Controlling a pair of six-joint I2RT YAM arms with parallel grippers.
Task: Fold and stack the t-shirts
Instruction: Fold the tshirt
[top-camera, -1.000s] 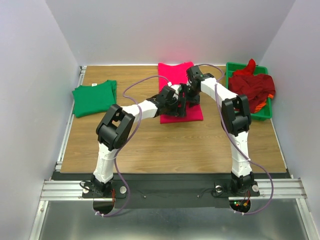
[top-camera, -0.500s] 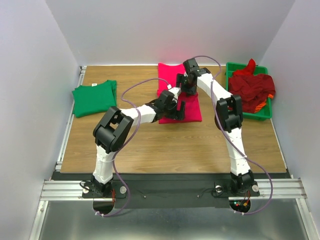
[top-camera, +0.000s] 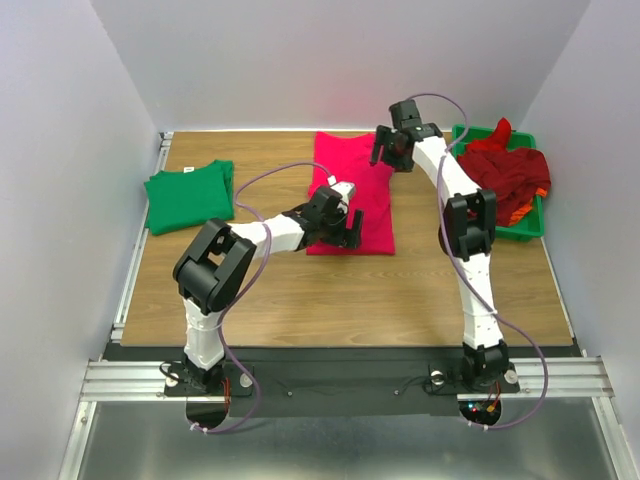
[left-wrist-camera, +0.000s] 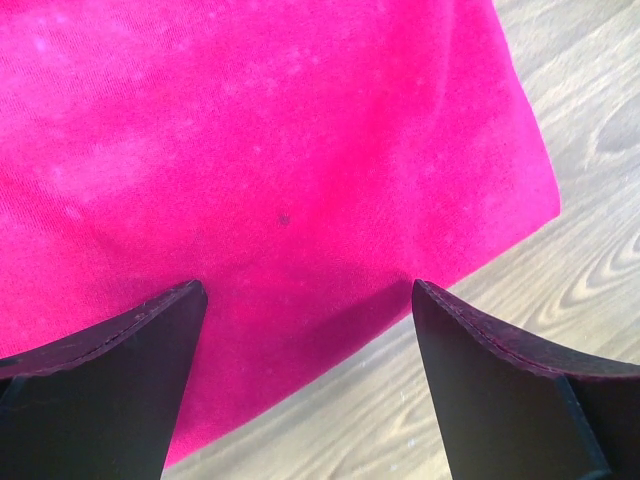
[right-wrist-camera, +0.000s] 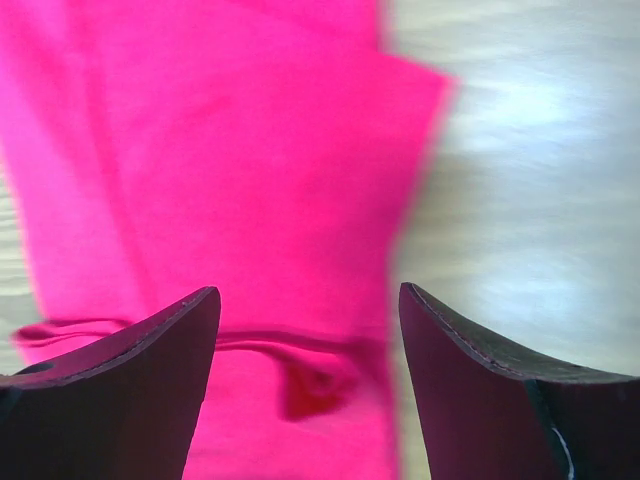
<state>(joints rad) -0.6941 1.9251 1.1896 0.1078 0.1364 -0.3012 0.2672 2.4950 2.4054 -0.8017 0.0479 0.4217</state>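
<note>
The right gripper draws back and down onto the t-shirt's near tray-side corner next. It lies below the gripper toward my base, free because bare wood borders it.
A bright pink-red t-shirt lies folded into a long strip at the middle back of the table. My left gripper hovers open over its near edge. In the left wrist view the pink-red t-shirt fills the top and the left gripper holds nothing. My right gripper hangs open above the shirt's far right edge. The right wrist view shows the right gripper empty over the pink-red t-shirt, which has a small wrinkle. A folded green t-shirt lies at the left.
A green plastic tray at the right back holds a heap of dark red shirts with some orange cloth showing. Bare wood surrounds the pink shirt. White walls close in the table on three sides.
The right gripper has pulled back from the shirt's middle to its far right edge. The left gripper has slid toward the near edge. The pink shirt now lies flatter and slightly nearer.
</note>
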